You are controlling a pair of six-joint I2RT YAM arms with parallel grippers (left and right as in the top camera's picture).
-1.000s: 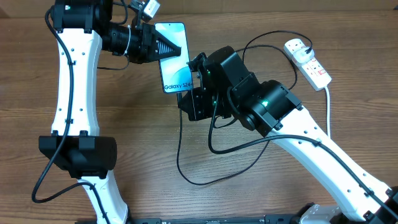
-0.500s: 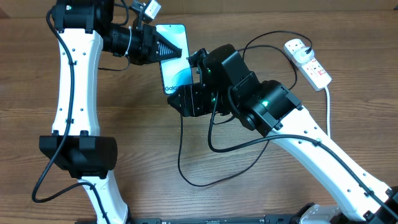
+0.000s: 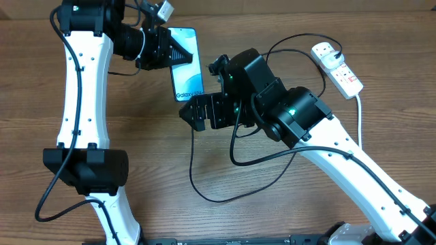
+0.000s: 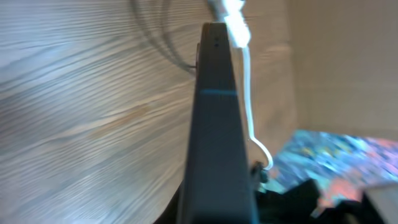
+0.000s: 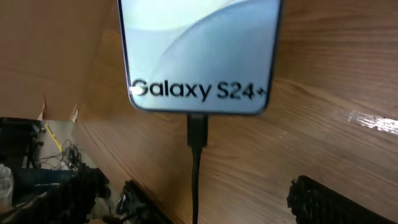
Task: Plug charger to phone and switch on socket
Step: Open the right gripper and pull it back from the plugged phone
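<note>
The connector sits in its port, so the robot's left gripper needs to go down toward the right in the overhead view and release the phone [image 3: 188, 67] on the wooden tabletop.
The phone [image 3: 188, 67] shows its light blue screen with the "Galaxy S24" text at the near end. My left gripper [image 3: 176, 53] is shut on its far end. In the left wrist view the phone [image 4: 215, 124] is seen edge-on, running away from the jaws. The charger's black connector [image 5: 197, 130] sits in the port at the phone's [image 5: 199, 50] near end, and its cable [image 3: 192, 160] loops over the table. My right gripper [image 5: 224, 202] stands open just behind the connector, its fingers [image 5: 320, 199] wide apart and clear of the cable. The white socket [image 3: 338, 67] lies at the far right.
The socket's thick white cord [image 3: 360, 112] runs down the right side. The black cable's far loop [image 3: 293, 41] reaches the plug head on the socket. The right arm's body [image 3: 286, 112] hangs over the table's middle. Bare wood lies on the left and at the front.
My right gripper has opened and let go of the connector. The left gripper has shifted the phone a little to the left.
</note>
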